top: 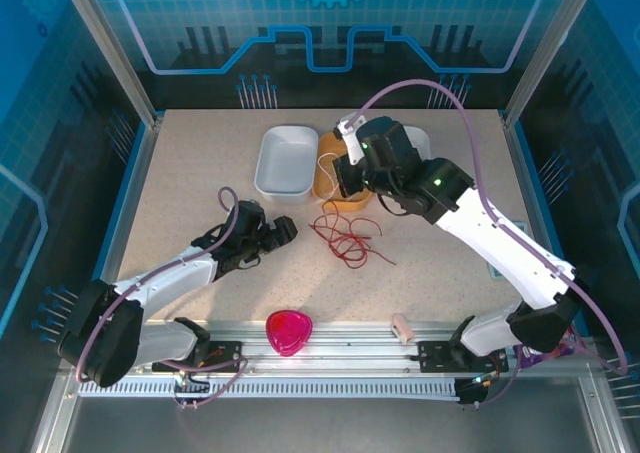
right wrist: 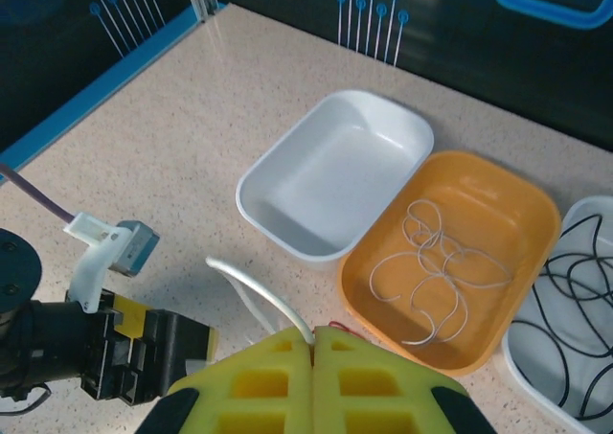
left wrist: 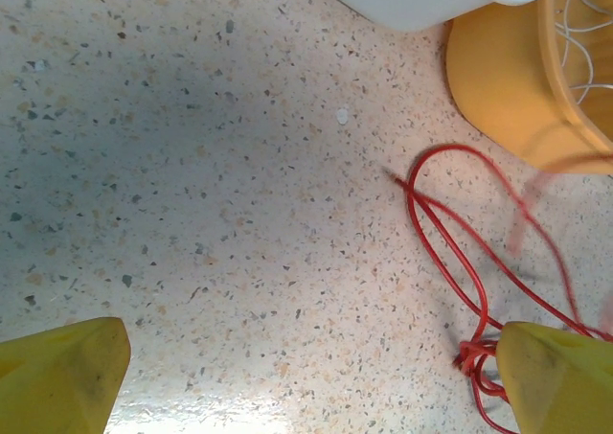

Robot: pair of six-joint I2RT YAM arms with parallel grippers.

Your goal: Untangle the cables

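Observation:
The whitish cable in my right gripper will next move outward and down over the orange tray, and I will release it there, as the other pale cables already lie inside.
A loose tangle of red cables [top: 345,238] lies on the speckled table in front of the trays. My left gripper [top: 280,231] hovers low beside it, open, with nothing between its yellow fingers [left wrist: 62,376]; a red cable [left wrist: 450,242] loops up to the right finger. My right gripper [right wrist: 314,333] hangs above the pile, shut on a whitish cable [right wrist: 259,290] that curves out to the left. More pale cables [right wrist: 436,271] lie in the orange tray [right wrist: 536,214]. Black cables [right wrist: 575,300] lie in the white tray [right wrist: 522,362] at the right.
An empty white tray [top: 285,161] stands left of the orange tray [top: 328,185] at the back. A pink heart-shaped item [top: 289,331] and a small pale object [top: 403,325] rest on the front rail. Enclosure walls ring the table.

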